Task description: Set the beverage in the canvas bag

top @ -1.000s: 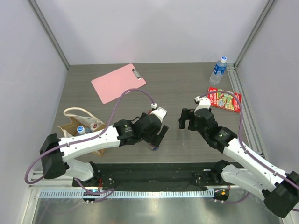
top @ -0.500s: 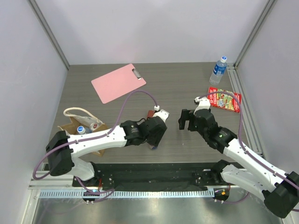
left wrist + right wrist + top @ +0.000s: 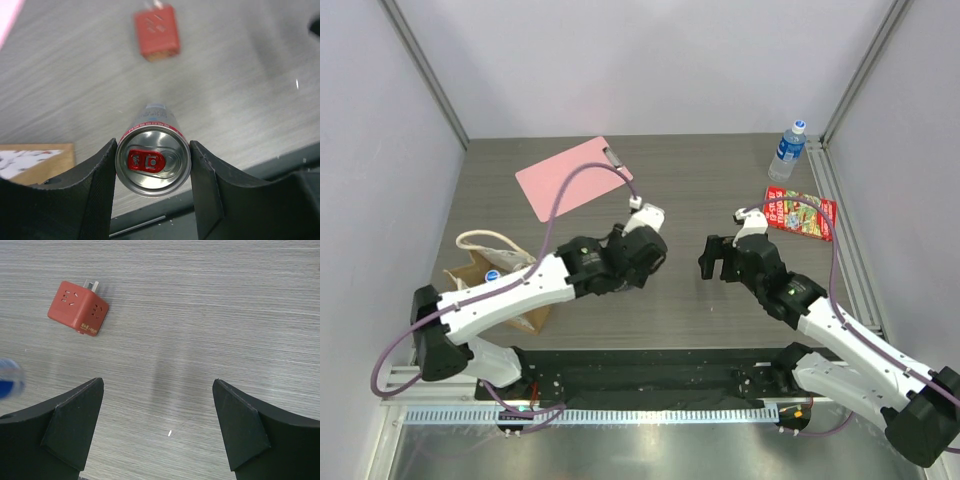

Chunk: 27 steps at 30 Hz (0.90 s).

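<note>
To the left of my left gripper in the top view, the bag's opening (image 3: 482, 263) gapes beyond the capped bottle: I will swing there, lower and release the can.
The beverage is a silver can (image 3: 152, 161) with a red pull tab. The left wrist view shows it end-on, pinched between my left gripper's (image 3: 153, 146) fingers and held above the table. From above, the left gripper (image 3: 642, 250) sits mid-table and its wrist hides the can. The tan canvas bag (image 3: 525, 310) with cream handles (image 3: 485, 241) stands at the near left, and its edge (image 3: 35, 159) shows in the left wrist view. My right gripper (image 3: 712, 258) hangs open over bare wood, nothing between its fingers (image 3: 75, 420).
A small red plug cube (image 3: 78, 307) lies on the table between the two grippers (image 3: 156, 31). A pink clipboard (image 3: 573, 177) lies at the back left. At the back right stands a water bottle (image 3: 786, 152), with a red snack packet (image 3: 800, 213) near it. A capped bottle (image 3: 493, 277) sticks out of the bag.
My left gripper has shut on the can near the front edge, then lifted it and swung back away from that edge. The right arm has barely moved.
</note>
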{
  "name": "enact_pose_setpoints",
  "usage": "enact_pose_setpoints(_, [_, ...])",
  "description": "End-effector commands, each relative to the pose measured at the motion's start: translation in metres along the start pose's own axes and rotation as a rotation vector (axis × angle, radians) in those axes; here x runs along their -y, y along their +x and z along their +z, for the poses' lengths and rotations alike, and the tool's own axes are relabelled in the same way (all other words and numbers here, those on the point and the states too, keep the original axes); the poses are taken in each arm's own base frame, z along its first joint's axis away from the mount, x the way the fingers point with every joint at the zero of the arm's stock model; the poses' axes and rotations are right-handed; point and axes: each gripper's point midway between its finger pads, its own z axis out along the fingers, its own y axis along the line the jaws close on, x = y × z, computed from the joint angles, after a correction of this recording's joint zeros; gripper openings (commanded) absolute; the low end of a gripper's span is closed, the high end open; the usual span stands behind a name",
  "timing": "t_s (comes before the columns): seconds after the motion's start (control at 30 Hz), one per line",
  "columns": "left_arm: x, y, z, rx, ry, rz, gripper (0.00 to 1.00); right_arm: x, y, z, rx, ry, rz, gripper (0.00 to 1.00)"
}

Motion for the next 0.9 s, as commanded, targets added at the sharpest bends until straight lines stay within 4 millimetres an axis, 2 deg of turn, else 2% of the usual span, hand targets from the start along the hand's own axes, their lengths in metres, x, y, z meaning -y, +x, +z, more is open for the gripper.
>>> enact_pose_setpoints(0.0, [-0.078,-0.056,-0.053,0.178,-0.161,-0.148,0.0,-0.007,-0.013,0.0,0.048,-0.037,0.002,0.96])
enact_pose_setpoints(0.03, [-0.089,-0.06,-0.059,0.196,-0.179,-0.169,0.0,-0.007,-0.013,0.0,0.049,-0.039,0.001,0.96])
enact_pose_setpoints(0.07, [-0.109,-0.062,-0.064,0.205,-0.225,-0.197,0.0,-0.007,-0.014,-0.001,0.055,-0.04,0.003,0.96])
enact_pose_setpoints(0.13, [-0.136,-0.07,-0.082,0.255,-0.261,-0.253,0.0,-0.009,-0.014,-0.001,0.057,-0.048,0.004,0.96])
enact_pose_setpoints(0.17, [-0.158,-0.071,-0.087,0.266,-0.311,-0.287,0.0,-0.01,-0.014,-0.001,0.058,-0.052,0.002,0.96])
enact_pose_setpoints(0.23, [-0.184,-0.071,-0.105,0.311,-0.357,-0.341,0.0,-0.01,-0.013,-0.001,0.057,-0.058,-0.001,0.96])
enact_pose_setpoints(0.27, [-0.205,-0.07,-0.113,0.329,-0.418,-0.378,0.0,-0.011,-0.014,-0.002,0.061,-0.061,0.004,0.96])
enact_pose_setpoints(0.47, [-0.27,-0.057,-0.153,0.391,-0.648,-0.463,0.0,-0.013,-0.015,-0.003,0.069,-0.076,0.005,0.96])
enact_pose_setpoints(0.57, [-0.296,-0.045,-0.158,0.373,-0.741,-0.512,0.0,-0.014,-0.017,-0.004,0.076,-0.083,0.007,0.96])
enact_pose_setpoints(0.63, [-0.303,-0.038,-0.152,0.351,-0.736,-0.542,0.0,-0.015,-0.017,-0.005,0.075,-0.089,0.009,0.96])
enact_pose_setpoints(0.67, [-0.313,-0.032,-0.153,0.342,-0.762,-0.579,0.0,-0.015,-0.017,-0.006,0.077,-0.092,0.011,0.96])
enact_pose_setpoints(0.87, [-0.324,-0.012,-0.146,0.301,-0.757,-0.679,0.0,-0.016,-0.018,-0.007,0.081,-0.1,0.014,0.96])
